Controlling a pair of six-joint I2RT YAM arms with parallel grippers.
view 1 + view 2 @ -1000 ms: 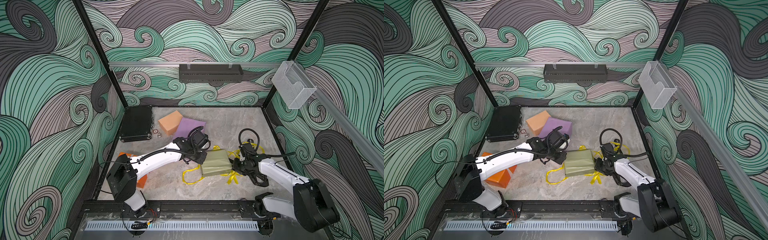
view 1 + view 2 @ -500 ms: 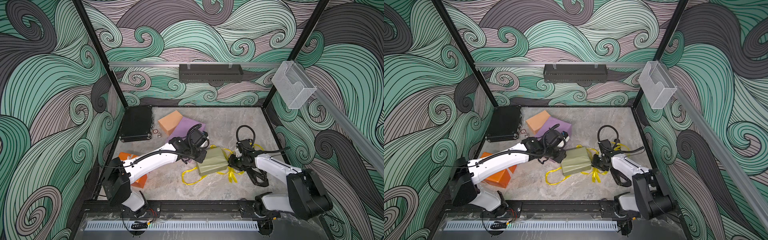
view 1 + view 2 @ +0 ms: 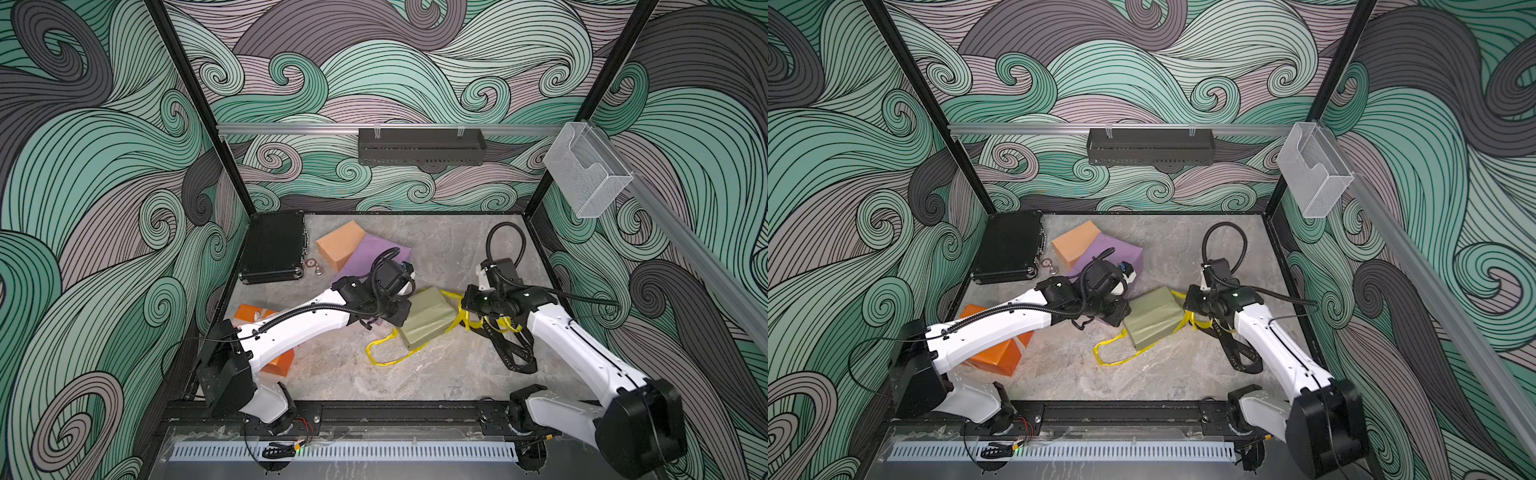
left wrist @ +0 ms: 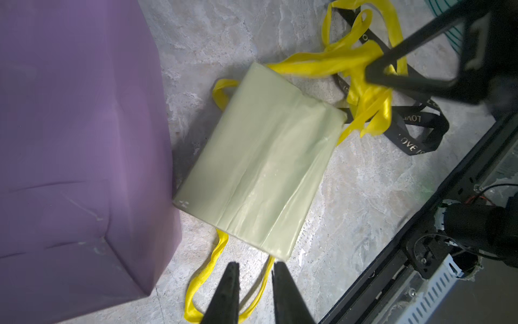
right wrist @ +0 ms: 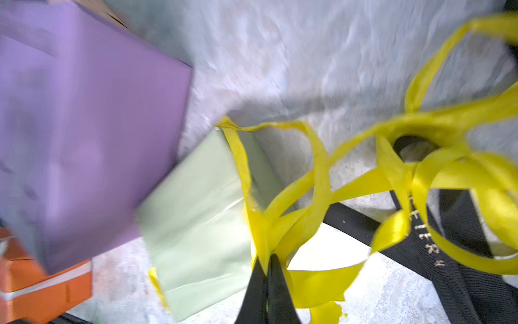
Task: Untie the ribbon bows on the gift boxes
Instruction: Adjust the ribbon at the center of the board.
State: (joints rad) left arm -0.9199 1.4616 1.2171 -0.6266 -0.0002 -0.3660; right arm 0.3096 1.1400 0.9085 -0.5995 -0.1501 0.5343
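My right gripper lifts away from the olive-green box (image 3: 424,318) next, then lowers and releases the heap of yellow ribbon over the black lettered ribbon (image 3: 515,353), since that lies off to the side of the box.
The olive-green gift box (image 3: 424,318) (image 3: 1152,318) lies mid-table, its yellow ribbon (image 3: 386,353) loose around it. My right gripper (image 5: 266,262) (image 3: 463,305) is shut on a bunch of yellow ribbon (image 5: 308,196) at the box's right end. My left gripper (image 4: 255,265) hovers over the box's (image 4: 260,157) opposite end, jaws narrowly open, with a ribbon strand (image 4: 201,277) on the floor below them. The purple box (image 3: 374,257) (image 4: 78,140) and the tan-peach box (image 3: 340,245) sit behind. The orange box (image 3: 994,353) lies under my left arm. A black lettered ribbon (image 3: 515,353) (image 4: 414,126) lies loose.
A black hard case (image 3: 274,247) stands at the back left with two small round pieces (image 3: 313,266) beside it. A black tray (image 3: 419,145) hangs on the back wall. A clear holder (image 3: 586,174) is fixed to the right rail.
My right gripper closed on the yellow ribbon at the box's right end and rose. The olive-green box shifted and turned slightly. My left arm drew back a little along the box.
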